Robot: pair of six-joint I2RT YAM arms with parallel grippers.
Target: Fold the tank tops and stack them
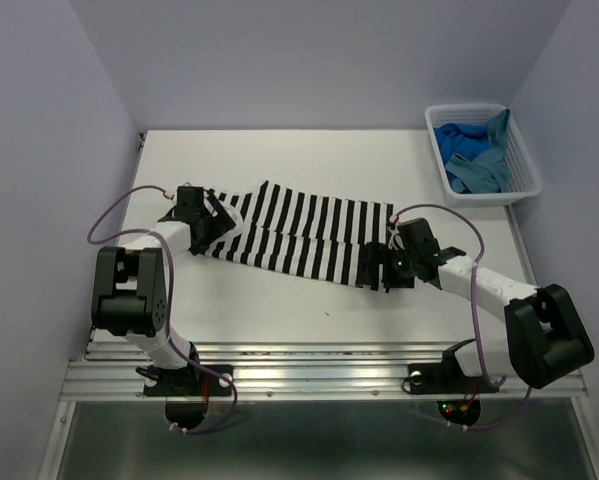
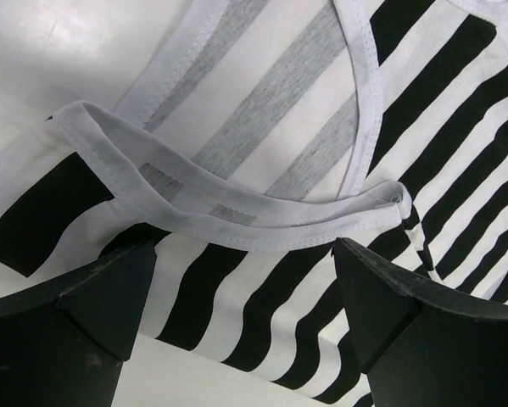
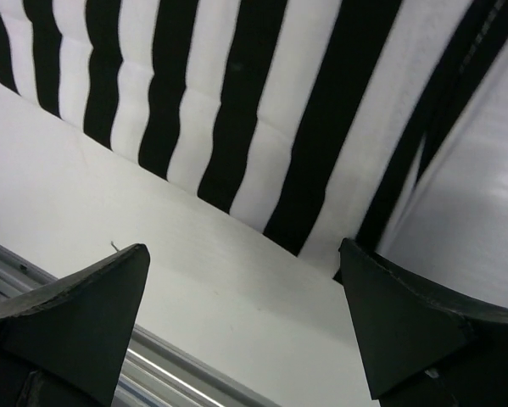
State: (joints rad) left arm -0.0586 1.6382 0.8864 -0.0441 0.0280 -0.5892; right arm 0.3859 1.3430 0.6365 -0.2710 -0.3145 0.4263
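The left gripper moves outward to the tank top's far underarm corner [image 1: 265,185] next, since that corner lies outward of it and to its right in the top view.
The black-and-white striped tank top [image 1: 299,232] lies spread across the middle of the table, straps at the left, hem at the right. My left gripper [image 1: 207,222] is open over its strap end; in the left wrist view the white-edged straps [image 2: 237,203] lie just beyond the fingertips [image 2: 109,288]. My right gripper [image 1: 377,268] is open at the hem's near right corner; in the right wrist view the striped hem [image 3: 262,127] lies just ahead of the fingers [image 3: 389,314]. The teal blue top [image 1: 491,140] and the royal blue top [image 1: 469,165] lie bunched in the basket.
A white plastic lattice basket [image 1: 519,185] stands at the table's back right corner. The metal rail [image 1: 319,365] runs along the near edge, also visible in the right wrist view [image 3: 177,373]. Lilac walls close in on the left, back and right.
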